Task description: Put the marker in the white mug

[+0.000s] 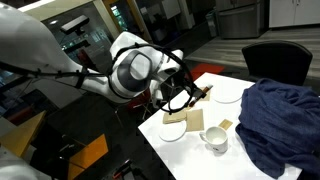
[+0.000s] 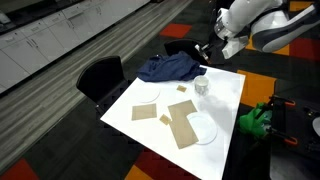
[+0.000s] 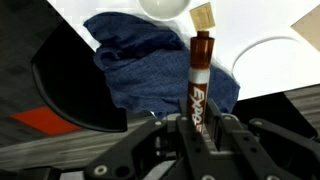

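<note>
My gripper lowers and tilts level next to bring the marker over the mug, then releases it. It and the marker [image 3: 198,75] hang high beside the white mug's opening [image 3: 163,6].
My gripper [image 3: 198,125] is shut on the marker [image 3: 198,75], an orange-brown Expo pen that sticks out lengthwise from between the fingers. In the wrist view the white mug [image 3: 165,8] shows at the top edge, just left of the marker's tip. In both exterior views the gripper [image 1: 187,88] [image 2: 205,50] hangs above the white table, off to one side of the mug [image 1: 215,140] [image 2: 202,88], which stands upright near a blue cloth. The marker is small but can be made out in the first exterior view.
A crumpled blue cloth [image 1: 280,120] [image 2: 170,68] lies on the white table [image 2: 225,100]. White plates [image 1: 172,128] [image 2: 203,130] and tan square pieces [image 1: 190,118] [image 2: 180,125] lie around the mug. A black chair [image 2: 100,75] stands at the table's side.
</note>
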